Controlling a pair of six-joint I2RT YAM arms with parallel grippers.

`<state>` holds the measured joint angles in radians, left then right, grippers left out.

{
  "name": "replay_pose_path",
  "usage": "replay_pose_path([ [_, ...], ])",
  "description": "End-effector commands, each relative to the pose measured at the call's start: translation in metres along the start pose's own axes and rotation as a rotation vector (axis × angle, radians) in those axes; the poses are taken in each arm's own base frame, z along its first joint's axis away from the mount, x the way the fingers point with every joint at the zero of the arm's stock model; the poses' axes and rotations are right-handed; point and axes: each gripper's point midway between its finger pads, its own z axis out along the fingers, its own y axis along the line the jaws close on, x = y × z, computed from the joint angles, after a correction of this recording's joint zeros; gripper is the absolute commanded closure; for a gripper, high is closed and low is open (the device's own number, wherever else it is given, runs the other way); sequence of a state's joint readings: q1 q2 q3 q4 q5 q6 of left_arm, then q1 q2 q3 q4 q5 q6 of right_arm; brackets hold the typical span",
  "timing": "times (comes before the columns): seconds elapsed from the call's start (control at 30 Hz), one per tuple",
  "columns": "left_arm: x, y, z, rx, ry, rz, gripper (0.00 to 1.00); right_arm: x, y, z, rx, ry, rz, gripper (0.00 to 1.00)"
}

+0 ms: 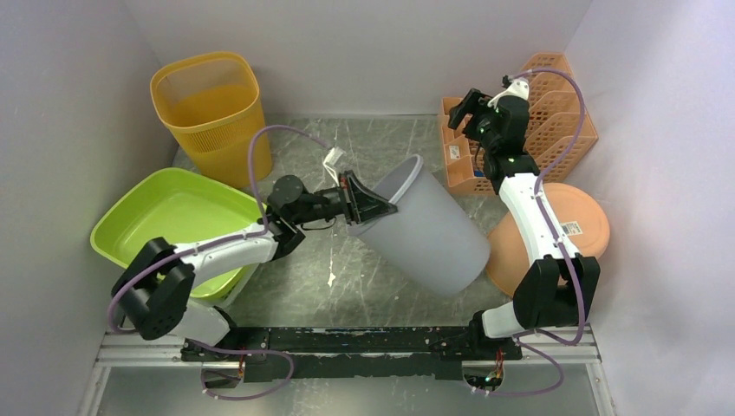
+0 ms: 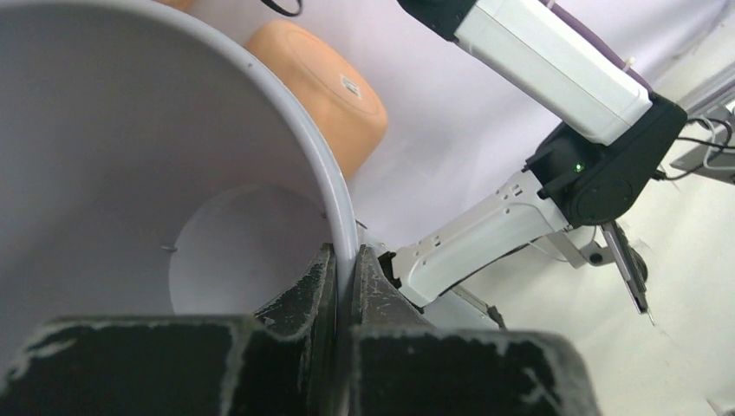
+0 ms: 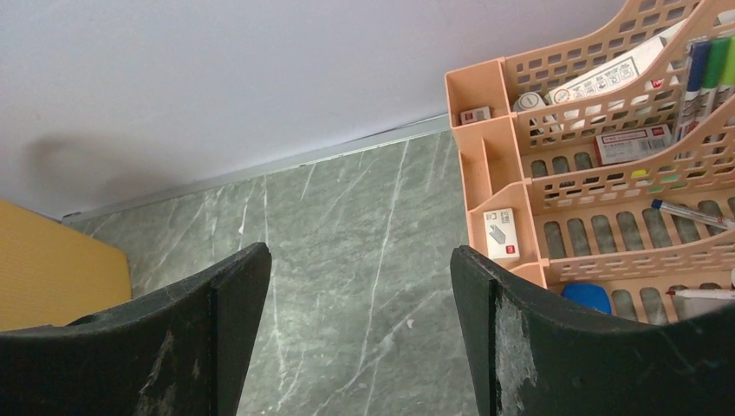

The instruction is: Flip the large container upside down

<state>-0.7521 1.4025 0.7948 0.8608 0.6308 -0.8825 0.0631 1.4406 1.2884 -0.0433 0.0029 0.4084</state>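
Observation:
The container (image 1: 431,232) lies sideways, so the robot's left gripper will next go down and to the left in the top view over the bare marble and let go of the container's rim.
The large grey container (image 1: 431,232) is tipped on its side in mid-table, its mouth facing left and back, its base toward the front right. My left gripper (image 1: 374,206) is shut on its rim, one finger inside and one outside. In the left wrist view the grey rim (image 2: 342,208) runs down between the black fingers (image 2: 303,290), and the container's pale inside (image 2: 130,173) fills the left. My right gripper (image 1: 464,108) is open and empty, raised at the back right next to the orange organizer; its view shows bare marble between the fingers (image 3: 221,303).
A yellow mesh bin (image 1: 211,108) stands back left. A lime green tub (image 1: 169,217) lies at the left under my left arm. An orange desk organizer (image 1: 542,121) with pens stands back right. An upturned peach bin stands at the right, under my right arm.

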Motion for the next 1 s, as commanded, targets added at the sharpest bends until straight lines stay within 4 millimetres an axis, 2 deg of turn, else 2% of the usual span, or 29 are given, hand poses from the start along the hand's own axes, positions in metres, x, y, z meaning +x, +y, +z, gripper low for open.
replay_pose_path([
  [0.0,0.002,-0.035,0.025,0.140,-0.013,0.026,0.94,0.003,-0.002,0.003,-0.010,-0.005,0.006,0.23],
  [0.17,0.018,-0.042,0.030,0.217,-0.011,-0.048,0.93,0.002,-0.004,0.004,-0.001,-0.007,-0.001,0.23],
  [0.33,0.036,-0.028,0.017,0.266,-0.044,-0.205,0.93,-0.004,-0.004,0.005,0.003,-0.015,-0.007,0.23],
  [0.5,0.035,0.008,-0.006,0.284,-0.121,-0.379,0.93,0.000,-0.004,0.007,-0.007,-0.006,-0.001,0.23],
  [0.6,0.039,0.032,-0.014,0.212,-0.122,-0.379,0.93,0.003,-0.007,0.007,0.001,-0.002,-0.003,0.23],
  [0.73,0.039,0.065,-0.026,0.043,-0.088,-0.357,0.94,0.004,-0.007,0.008,0.001,-0.004,-0.001,0.23],
  [0.8,0.031,0.081,-0.037,-0.052,-0.080,-0.324,0.93,0.007,-0.006,0.009,-0.004,0.001,0.003,0.23],
  [0.87,0.033,0.106,-0.050,-0.162,-0.055,-0.305,0.93,0.010,-0.006,0.011,-0.008,0.008,0.008,0.23],
  [0.97,0.031,0.128,-0.068,-0.284,-0.026,-0.259,0.93,0.015,-0.006,0.013,-0.015,0.017,0.015,0.23],
])
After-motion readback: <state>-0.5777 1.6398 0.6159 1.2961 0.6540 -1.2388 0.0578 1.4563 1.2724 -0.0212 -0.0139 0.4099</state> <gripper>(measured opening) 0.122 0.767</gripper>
